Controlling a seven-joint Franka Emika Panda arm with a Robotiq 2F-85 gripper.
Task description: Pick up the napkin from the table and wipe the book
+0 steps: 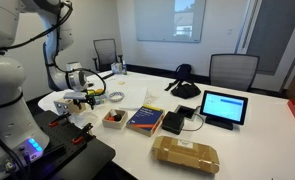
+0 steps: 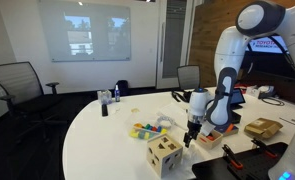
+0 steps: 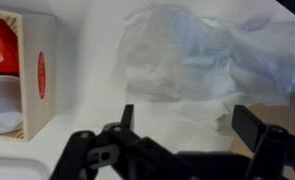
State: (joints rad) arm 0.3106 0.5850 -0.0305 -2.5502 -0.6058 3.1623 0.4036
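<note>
My open gripper moves down toward the table onto the napkin's far part next, because the white folds there lie below the gap between its spread fingers.
The white crumpled napkin (image 3: 187, 60) lies on the white table (image 3: 87, 100), filling the upper middle of the wrist view. It also shows in an exterior view (image 1: 82, 119), at the table's end near the robot base. My gripper (image 3: 192, 125) is open, its two black fingers spread just above the napkin's near edge and holding nothing. It shows in both exterior views (image 1: 84, 99) (image 2: 190, 137), pointing down at the table. The dark blue book (image 1: 145, 119) with red and yellow markings lies flat further along the table, apart from the gripper.
An open box (image 1: 114, 118) with red and white items stands between napkin and book, also in the wrist view (image 3: 17, 70). A black device (image 1: 174, 122), a tablet (image 1: 224, 107) and a tan package (image 1: 185, 153) lie beyond the book. A wooden cube (image 2: 165, 152) stands near the gripper.
</note>
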